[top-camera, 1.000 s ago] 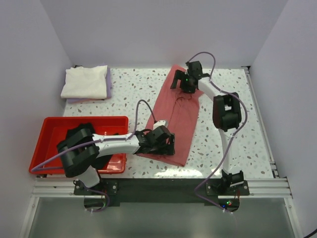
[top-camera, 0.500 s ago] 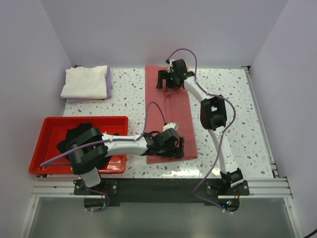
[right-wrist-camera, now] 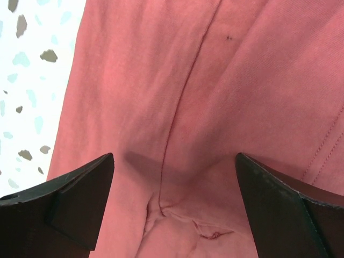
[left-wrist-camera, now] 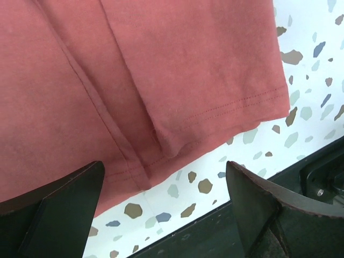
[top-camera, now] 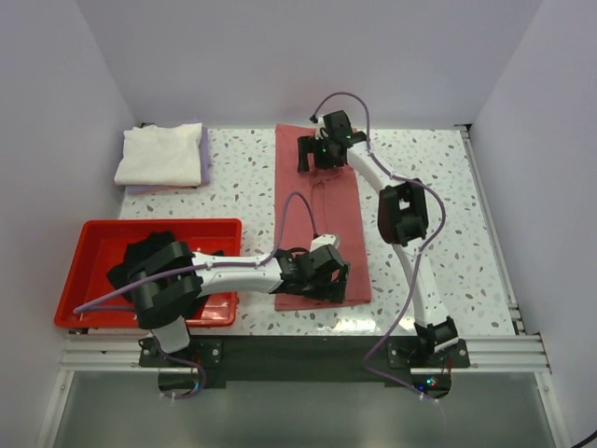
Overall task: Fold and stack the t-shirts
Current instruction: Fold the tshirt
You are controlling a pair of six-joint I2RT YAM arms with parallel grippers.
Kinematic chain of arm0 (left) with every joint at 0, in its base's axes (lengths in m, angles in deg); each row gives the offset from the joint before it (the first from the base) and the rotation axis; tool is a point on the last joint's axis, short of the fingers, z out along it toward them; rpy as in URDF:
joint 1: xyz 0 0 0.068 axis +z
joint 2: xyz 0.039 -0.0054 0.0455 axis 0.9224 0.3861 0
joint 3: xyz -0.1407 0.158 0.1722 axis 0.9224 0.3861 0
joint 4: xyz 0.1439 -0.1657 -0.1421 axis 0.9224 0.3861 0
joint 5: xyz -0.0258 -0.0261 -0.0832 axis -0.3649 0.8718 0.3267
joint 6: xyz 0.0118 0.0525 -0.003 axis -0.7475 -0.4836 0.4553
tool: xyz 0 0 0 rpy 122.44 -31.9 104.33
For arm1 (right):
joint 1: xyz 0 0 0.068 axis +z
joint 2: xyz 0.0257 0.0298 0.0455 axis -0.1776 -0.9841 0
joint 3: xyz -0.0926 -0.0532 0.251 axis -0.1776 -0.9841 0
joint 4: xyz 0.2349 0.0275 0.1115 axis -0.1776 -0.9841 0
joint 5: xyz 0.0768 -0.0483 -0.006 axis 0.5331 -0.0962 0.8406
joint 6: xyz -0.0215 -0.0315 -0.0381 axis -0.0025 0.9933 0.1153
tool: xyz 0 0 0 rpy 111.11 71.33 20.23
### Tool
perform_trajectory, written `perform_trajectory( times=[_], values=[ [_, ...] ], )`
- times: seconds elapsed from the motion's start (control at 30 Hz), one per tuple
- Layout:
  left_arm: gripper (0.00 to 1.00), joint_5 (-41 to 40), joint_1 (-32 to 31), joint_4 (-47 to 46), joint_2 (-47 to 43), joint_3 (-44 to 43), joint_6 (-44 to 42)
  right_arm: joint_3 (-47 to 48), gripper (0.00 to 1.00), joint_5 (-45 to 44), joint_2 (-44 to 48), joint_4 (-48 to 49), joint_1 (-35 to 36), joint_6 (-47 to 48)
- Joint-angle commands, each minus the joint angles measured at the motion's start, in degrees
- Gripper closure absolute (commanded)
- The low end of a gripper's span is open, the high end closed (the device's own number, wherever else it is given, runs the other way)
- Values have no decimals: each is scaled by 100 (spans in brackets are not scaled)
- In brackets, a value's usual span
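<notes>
The left gripper needs to shift to the left in the top view and down next.
The dusty red t-shirt (top-camera: pixel 340 224) lies flat on the speckled table as a long narrow strip running from the back towards the front edge. My left gripper (top-camera: pixel 317 285) hovers open over its near hem (left-wrist-camera: pixel 161 64), fingers (left-wrist-camera: pixel 59 209) wide apart, nothing between them (left-wrist-camera: pixel 166 215). At the far end my right gripper (top-camera: pixel 315 157) stands open just above the cloth (right-wrist-camera: pixel 242 80), its fingers (right-wrist-camera: pixel 70 204) straddling a small pucker (right-wrist-camera: pixel 174 209). A folded cream-white t-shirt (top-camera: pixel 160 152) rests on a pale lavender one (top-camera: pixel 201 159) at the back left.
A bright red plastic tray (top-camera: pixel 98 233) sits at the front left, partly under my left arm. The table's dark front rail (left-wrist-camera: pixel 242 236) runs just beyond the shirt's hem. White walls close in the back and both sides.
A second ago the red shirt lay slanted; it now lies straight. My right gripper moved left with the far end, my left gripper slightly right. Little has shifted in the last half second.
</notes>
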Motion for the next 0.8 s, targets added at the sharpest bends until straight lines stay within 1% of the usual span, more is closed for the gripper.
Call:
perform_trajectory(
  times=[0.0,0.03,0.07,0.13,0.27,0.3,0.33,0.37,0.4,0.47,0.5,0.53,0.57,0.6,0.63,0.67,0.7,0.73,0.77],
  values=[
    [0,-296,-67,382,-422,-315,-314,235,1,-128,708,-690,17,119],
    [0,-410,-67,617,-485,-376,-341,183,1,-120,840,-673,17,110],
    [0,-724,-67,802,-555,-429,-324,147,1,-111,972,-664,26,136],
    [0,-1025,-67,1232,-801,-447,-219,-89,1,-111,1437,-585,26,136],
    [0,-1473,-67,1524,-1424,-123,1,-739,1,-233,2359,-514,35,119],
    [0,-1536,-67,1586,-1678,-44,71,-1289,1,-347,2849,-471,35,93],
    [0,-1614,-67,1691,-1794,157,202,-1660,1,-705,3184,-384,43,40],
    [0,-1650,-58,1735,-2004,281,282,-2073,1,-900,3501,-113,35,-91],
    [0,-1659,-58,1727,-2101,526,344,-2973,1,-1119,4209,46,35,-214],
    [0,-1677,-49,1735,-2234,738,511,-3918,1,-1375,4881,424,43,-477],
    [0,-1677,-41,1744,-2304,879,564,-4766,1,-1489,5267,687,43,-609],
    [0,-1651,-41,1744,-2313,941,616,-5175,1,-1595,5871,811,43,-802],
    [0,-1633,-41,1736,-2322,994,634,-5562,1,-1692,6208,987,35,-917],
    [1,-1624,-41,1744,-2296,1090,713,-6219,1,-1797,6481,1023,43,-1058],
    [2,-1633,-41,1753,-2287,1134,757,-6530,1,-1937,7006,1084,35,-1303],
    [3,-1642,-32,1744,-2261,1222,818,-7090,1,-2035,7237,1172,35,-1453],
    [10,-1659,-32,1753,-2243,1266,862,-7339,1,-2123,7448,1216,35,-1585],
    [13,-1729,-23,1753,-2234,1302,959,-7559,1,-2210,7859,1278,26,-1786],
    [15,-1790,-23,1797,-2191,1337,1038,-7927,1,-2377,8020,1357,26,-1919]
  ],
)
